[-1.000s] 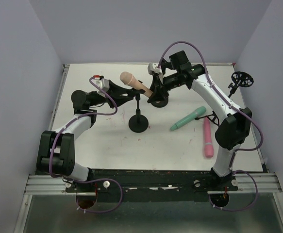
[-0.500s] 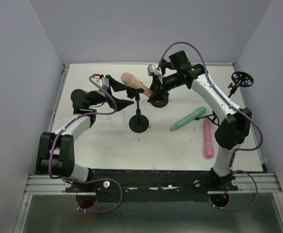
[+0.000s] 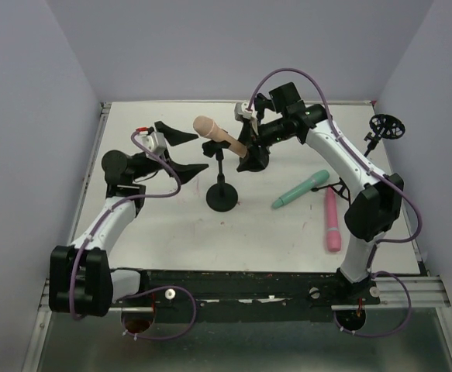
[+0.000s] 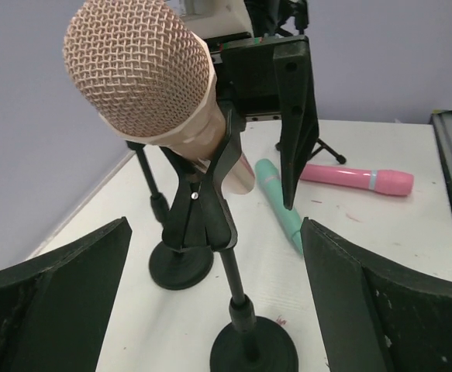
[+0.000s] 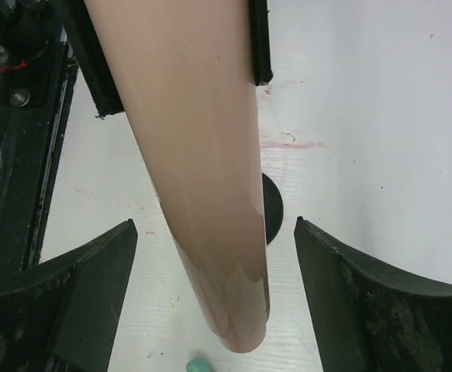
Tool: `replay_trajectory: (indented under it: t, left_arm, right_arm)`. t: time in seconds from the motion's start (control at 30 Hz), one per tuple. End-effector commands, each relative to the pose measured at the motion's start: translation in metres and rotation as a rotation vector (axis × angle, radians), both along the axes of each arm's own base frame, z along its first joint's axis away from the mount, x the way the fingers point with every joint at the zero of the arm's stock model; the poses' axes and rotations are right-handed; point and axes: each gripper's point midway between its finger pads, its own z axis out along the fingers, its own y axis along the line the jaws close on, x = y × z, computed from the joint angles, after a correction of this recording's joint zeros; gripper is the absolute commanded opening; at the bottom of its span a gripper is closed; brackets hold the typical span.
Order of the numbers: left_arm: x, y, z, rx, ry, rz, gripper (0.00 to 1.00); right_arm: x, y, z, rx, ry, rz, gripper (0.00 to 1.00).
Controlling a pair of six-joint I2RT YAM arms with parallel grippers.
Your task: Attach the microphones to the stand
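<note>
Next, my left gripper needs to drop below the microphone head and move in toward the front stand's pole under the clip, where the bare rod stands clear of the microphone.
The peach-tan microphone (image 3: 216, 132) sits tilted in the clip (image 4: 206, 205) of the front stand (image 3: 222, 198), head to the left. My left gripper (image 3: 202, 150) is open just left of that head (image 4: 136, 74), not touching it. My right gripper (image 3: 246, 147) is open around the microphone's tail (image 5: 202, 178), with a gap on both sides. The mint-teal microphone (image 3: 301, 189) and the pink microphone (image 3: 332, 218) lie on the table at the right.
A second stand (image 3: 253, 161) rises just behind the first, under my right gripper. A third stand (image 3: 386, 126) is at the back right edge. The white table (image 3: 156, 225) is walled at the left, back and right.
Both grippers have opened and let go, the left of the front stand's clip and the right of the peach-tan microphone, which stays in the clip. My left arm has drawn back to the left.
</note>
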Motion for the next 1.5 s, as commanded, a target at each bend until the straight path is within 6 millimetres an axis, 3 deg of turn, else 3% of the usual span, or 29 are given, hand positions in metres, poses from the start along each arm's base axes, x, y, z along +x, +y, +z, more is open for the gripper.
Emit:
replay_trajectory:
  t: [0.0, 0.1, 0.2, 0.33, 0.47, 0.73, 0.87, 0.97, 1.23, 1.47]
  left_arm:
    - [0.009, 0.024, -0.002, 0.017, -0.073, 0.239, 0.98]
    - [0.005, 0.038, -0.005, 0.017, -0.012, 0.35, 0.98]
    - [-0.001, 0.048, -0.01, 0.014, 0.09, 0.425, 0.98]
    - [-0.022, 0.046, -0.009, -0.04, 0.168, 0.399, 0.98]
    - [-0.03, 0.046, -0.02, -0.112, 0.296, 0.418, 0.98]
    - [-0.042, 0.014, -0.055, -0.051, 0.246, 0.46, 0.98]
    - [-0.032, 0.007, -0.07, -0.037, 0.213, 0.517, 0.91]
    - [-0.018, -0.001, -0.087, 0.027, 0.212, 0.578, 0.91]
    - [0.016, -0.008, -0.101, 0.035, 0.202, 0.721, 0.85]
    - [0.028, -0.032, -0.089, -0.01, 0.164, 0.717, 0.79]
  right_arm:
    - [-0.002, -0.005, 0.022, 0.004, -0.059, -0.045, 0.91]
    - [-0.001, -0.007, 0.028, -0.001, -0.074, -0.067, 0.99]
    - [-0.001, -0.01, 0.036, 0.002, -0.093, -0.082, 1.0]
    - [-0.002, -0.015, 0.05, 0.008, -0.124, -0.11, 1.0]
    - [-0.007, -0.024, 0.065, 0.028, -0.138, -0.142, 1.0]
    - [-0.045, -0.06, 0.099, 0.164, -0.149, -0.185, 1.0]
    - [-0.079, -0.075, 0.087, 0.251, -0.089, -0.167, 1.0]
    - [-0.098, -0.082, 0.065, 0.29, -0.028, -0.13, 1.0]
    - [-0.107, -0.091, 0.01, 0.273, 0.013, -0.146, 1.0]
    - [-0.112, -0.092, 0.007, 0.275, 0.024, -0.129, 1.0]
